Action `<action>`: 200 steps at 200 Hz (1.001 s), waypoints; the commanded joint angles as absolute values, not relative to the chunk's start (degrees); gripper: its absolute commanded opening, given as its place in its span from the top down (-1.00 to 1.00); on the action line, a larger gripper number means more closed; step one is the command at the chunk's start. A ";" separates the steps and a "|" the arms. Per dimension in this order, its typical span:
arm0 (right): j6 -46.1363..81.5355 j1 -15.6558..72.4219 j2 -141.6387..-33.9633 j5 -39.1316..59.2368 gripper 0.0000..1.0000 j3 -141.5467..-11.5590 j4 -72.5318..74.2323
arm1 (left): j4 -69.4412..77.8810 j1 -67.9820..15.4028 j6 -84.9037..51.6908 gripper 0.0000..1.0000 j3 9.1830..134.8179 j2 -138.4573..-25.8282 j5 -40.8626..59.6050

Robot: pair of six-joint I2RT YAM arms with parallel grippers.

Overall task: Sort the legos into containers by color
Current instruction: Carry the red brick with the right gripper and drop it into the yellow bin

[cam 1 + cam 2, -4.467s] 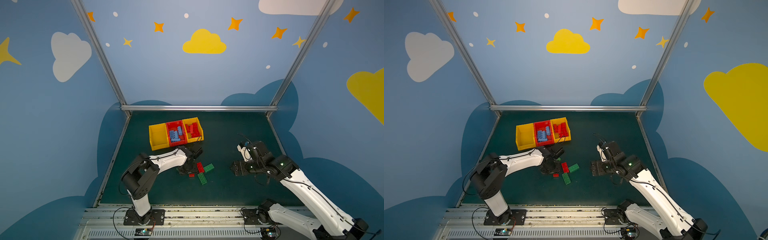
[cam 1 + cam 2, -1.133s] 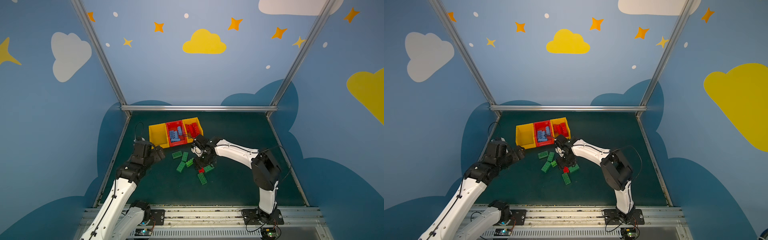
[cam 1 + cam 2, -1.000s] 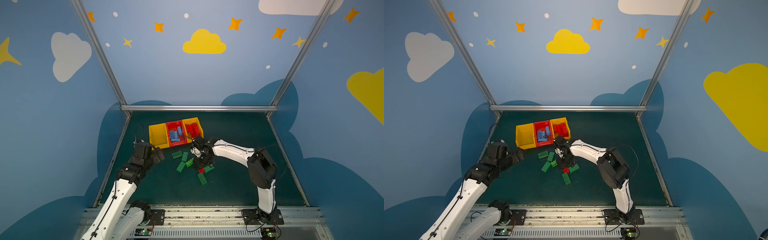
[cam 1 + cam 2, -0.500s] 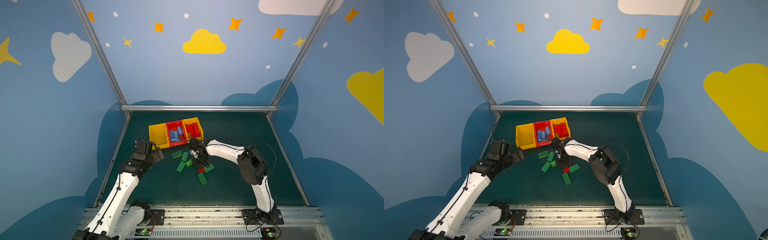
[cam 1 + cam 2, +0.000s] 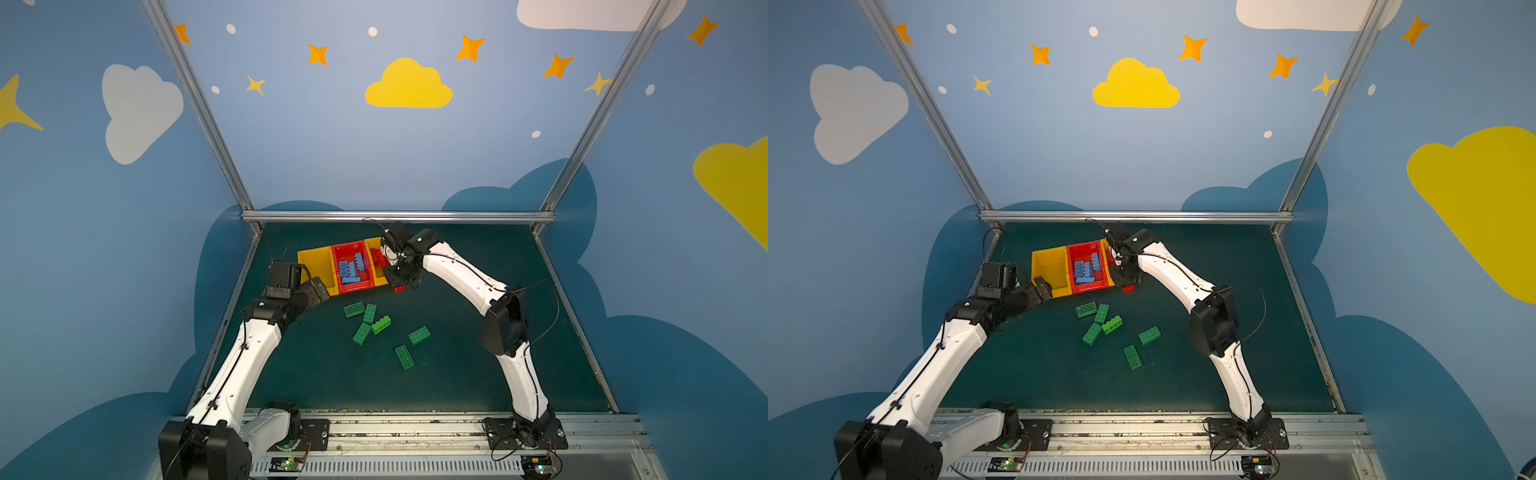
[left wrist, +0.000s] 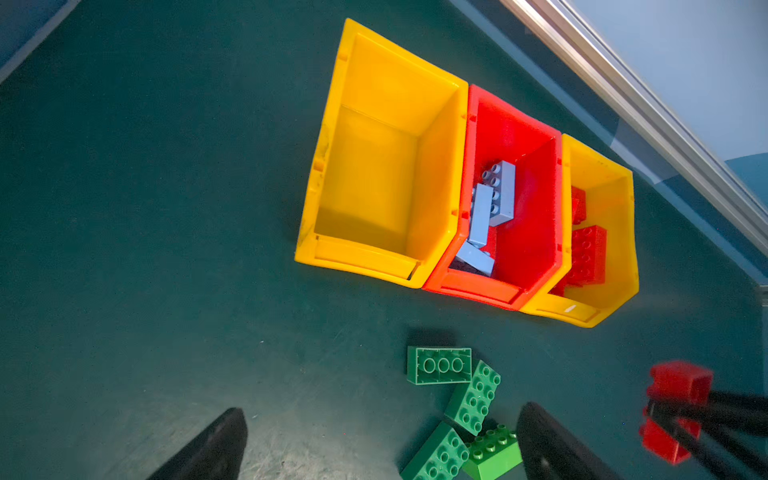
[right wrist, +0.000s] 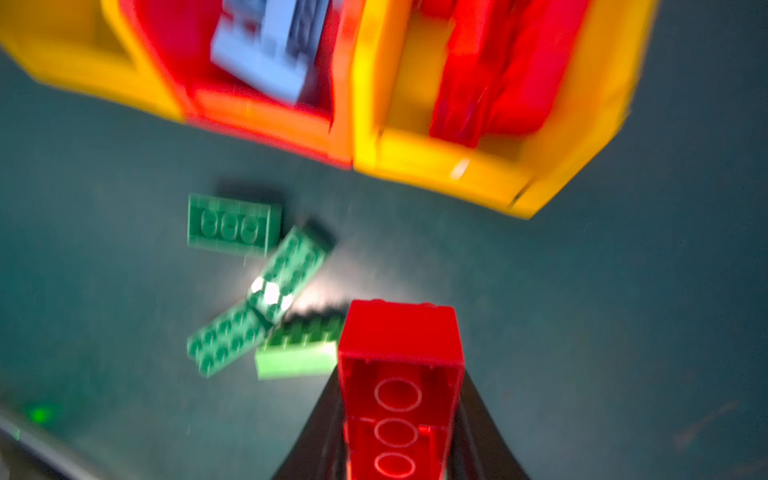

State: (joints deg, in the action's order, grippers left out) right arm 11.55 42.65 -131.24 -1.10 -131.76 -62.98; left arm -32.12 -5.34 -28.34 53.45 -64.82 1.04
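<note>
I need to move my right gripper outward over the yellow container with red legos and let go of the red lego among the legos of the same color.
My right gripper (image 5: 400, 283) (image 7: 399, 399) is shut on a red lego (image 5: 399, 289) (image 7: 400, 365), held lengthwise between the fingers, above the mat just in front of the right yellow container (image 5: 372, 248) (image 6: 619, 232). That container holds red legos (image 6: 587, 254). The middle red container (image 5: 352, 248) (image 6: 536, 232) holds light blue legos (image 5: 351, 268) (image 6: 494, 199). The left yellow container (image 5: 314, 261) (image 6: 374, 174) holds nothing. Several green legos (image 5: 370, 314) (image 5: 1149, 335) (image 6: 473, 397) lie on the mat. My left gripper (image 5: 320, 286) (image 6: 378, 453) hangs open by the left container's front corner.
The dark green mat (image 5: 478, 353) is walled by blue panels, with a metal rail (image 5: 395, 216) at the back and slanted rails along both sides. The right arm's elbow (image 5: 505, 328) stands over the mat's right half. The base plates sit on the front rail (image 5: 415, 428).
The right gripper shut on the red lego among the green ones and carried it up and back towards the right yellow container. The left arm drifted slightly towards the containers, still open.
</note>
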 commanded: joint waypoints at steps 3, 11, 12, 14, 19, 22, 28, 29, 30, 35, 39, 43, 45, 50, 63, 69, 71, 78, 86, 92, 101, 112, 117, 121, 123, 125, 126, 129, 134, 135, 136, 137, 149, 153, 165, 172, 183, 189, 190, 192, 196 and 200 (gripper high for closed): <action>8.31 40.53 -138.16 -1.20 0.57 -139.35 -67.10 | -30.95 -5.14 -28.29 -1.00 55.16 -65.84 2.45; 8.25 40.06 -139.25 -1.09 0.57 -140.81 -65.83 | -31.02 -5.04 -28.21 -1.00 55.41 -66.20 2.38; 8.17 40.02 -139.37 -1.07 0.57 -140.89 -65.65 | -31.07 -5.02 -28.17 -1.00 55.44 -66.23 2.38; 8.13 39.93 -139.54 -1.02 0.57 -141.11 -65.13 | -31.10 -5.01 -28.14 -1.00 55.50 -66.26 2.31; 7.88 39.74 -139.95 -0.74 0.57 -141.23 -63.79 | -31.31 -4.99 -28.01 -1.00 55.62 -66.43 2.20; 7.82 39.61 -140.11 -0.64 0.56 -141.18 -62.89 | -31.43 -5.05 -27.96 -1.00 55.70 -66.59 2.06; 7.69 39.32 -140.29 -0.26 0.56 -141.07 -60.99 | -31.71 -4.97 -27.87 -1.00 55.81 -66.69 1.81; 7.67 39.31 -140.33 -0.13 0.56 -141.02 -60.73 | -31.72 -4.94 -27.82 -1.00 55.85 -66.65 1.78; 7.61 39.30 -140.39 -0.06 0.56 -141.00 -60.60 | -31.77 -4.93 -27.75 -1.00 55.88 -66.64 1.77; 7.45 39.08 -140.65 0.50 0.55 -141.05 -59.15 | -32.03 -4.85 -27.77 -1.00 55.90 -66.80 1.67; 7.35 38.97 -140.84 1.04 0.55 -141.10 -58.08 | -32.13 -4.76 -27.70 -1.00 55.90 -66.80 1.60; 7.32 38.86 -141.00 1.36 0.55 -141.12 -57.06 | -32.29 -4.67 -27.60 -1.00 55.90 -66.79 1.58; 7.35 38.85 -141.03 1.43 0.55 -141.09 -56.83 | -32.33 -4.64 -27.67 -1.00 55.94 -66.84 1.58; 7.33 38.69 -141.27 1.69 0.54 -141.21 -55.73 | -32.41 -4.58 -27.68 -1.00 55.98 -66.95 1.58; 7.44 38.41 -141.97 2.81 0.53 -141.65 -53.24 | -32.82 -4.41 -27.55 -1.00 56.32 -67.06 1.58; 7.51 38.33 -142.24 3.15 0.52 -141.94 -52.33 | -33.06 -4.33 -27.58 -1.00 56.61 -67.29 1.63; 7.55 38.28 -142.28 3.16 0.52 -142.01 -52.15 | -33.14 -4.31 -27.59 -1.00 56.71 -67.38 1.66; 7.56 38.32 -142.63 3.23 0.52 -142.41 -51.42 | -33.55 -4.22 -27.47 -1.00 57.22 -67.60 1.67; 7.73 38.32 -142.93 3.62 0.51 -142.90 -50.42 | -33.90 -4.22 -27.29 -1.00 57.77 -67.87 1.63; 7.72 38.32 -143.04 3.85 0.51 -142.84 -49.68 | -34.26 -4.21 -27.20 -1.00 58.17 -68.02 1.60; 7.78 38.32 -143.25 4.24 0.50 -142.84 -48.44 | -34.70 -4.16 -27.01 -1.00 58.66 -68.12 1.42; 7.81 38.25 -143.67 4.56 0.49 -142.89 -46.67 | -35.26 -4.14 -26.94 -1.00 59.03 -68.07 1.23; 7.77 38.23 -143.89 4.78 0.48 -142.88 -45.89 | -35.55 -4.15 -26.86 -1.00 59.18 -67.98 1.15; 7.78 38.24 -144.15 5.03 0.47 -143.03 -45.22 | -35.82 -4.09 -26.83 -1.00 59.22 -67.94 1.07; 7.77 38.19 -144.27 5.17 0.47 -143.05 -44.95 | -35.96 -4.12 -26.75 -1.00 59.23 -67.85 0.99; 7.81 38.16 -144.42 5.31 0.47 -143.21 -44.63 | -36.02 -4.13 -26.73 -1.00 59.37 -67.79 0.93; 7.77 38.15 -144.45 5.38 0.47 -143.19 -44.51 | -36.07 -4.13 -26.72 -1.00 59.39 -67.77 0.95; 7.85 38.15 -144.75 5.56 0.46 -143.47 -44.14 | -36.23 -4.13 -26.68 -1.00 59.48 -67.66 0.90; 7.91 38.05 -145.27 5.79 0.45 -143.92 -43.58 | -36.50 -4.09 -26.48 -1.00 59.50 -67.52 0.80; 8.02 38.05 -145.56 5.80 0.45 -144.09 -43.48 | -36.53 -4.06 -26.42 -1.00 59.50 -67.47 0.75; 8.05 38.06 -145.64 5.80 0.45 -144.25 -43.40 | -36.55 -4.05 -26.44 -1.00 59.50 -67.44 0.73; 8.11 38.06 -145.82 5.80 0.45 -144.41 -43.37 | -36.56 -4.05 -26.45 -1.00 59.50 -67.43 0.71; 8.28 37.87 -147.72 5.88 0.40 -146.38 -42.95 | -36.97 -4.06 -26.18 -1.00 59.55 -67.09 0.53; 8.27 37.84 -148.32 6.06 0.36 -147.29 -42.97 | -37.11 -4.03 -26.14 -1.00 59.71 -67.06 0.44; 8.43 37.62 -149.86 6.72 0.08 -148.98 -43.04 | -37.48 -3.99 -26.08 -1.00 59.98 -66.97 0.59; 8.52 37.54 -150.28 6.70 -0.17 -149.37 -42.96 | -37.61 -4.00 -26.18 -1.00 60.07 -67.00 0.74; 8.61 37.47 -150.01 6.50 -0.47 -149.33 -42.90 | -37.78 -3.99 -26.28 -1.00 60.25 -66.89 1.14; 8.55 37.43 -149.43 6.50 -0.56 -149.16 -42.73 | -37.79 -3.98 -26.30 -1.00 60.24 -66.87 1.22; 8.54 37.39 -149.33 6.46 -0.57 -149.11 -42.72 | -37.79 -3.97 -26.33 -1.00 60.22 -66.84 1.27; 8.48 37.36 -149.22 6.43 -0.58 -149.08 -42.69 | -37.75 -3.96 -26.45 -1.00 60.21 -66.81 1.24; 8.45 37.36 -148.80 6.29 -0.61 -148.96 -42.70 | -37.71 -3.95 -26.64 -1.00 60.08 -66.75 1.28; 8.29 37.35 -148.26 6.04 -0.63 -148.69 -42.64 | -37.56 -3.95 -26.76 -1.00 59.91 -66.73 1.38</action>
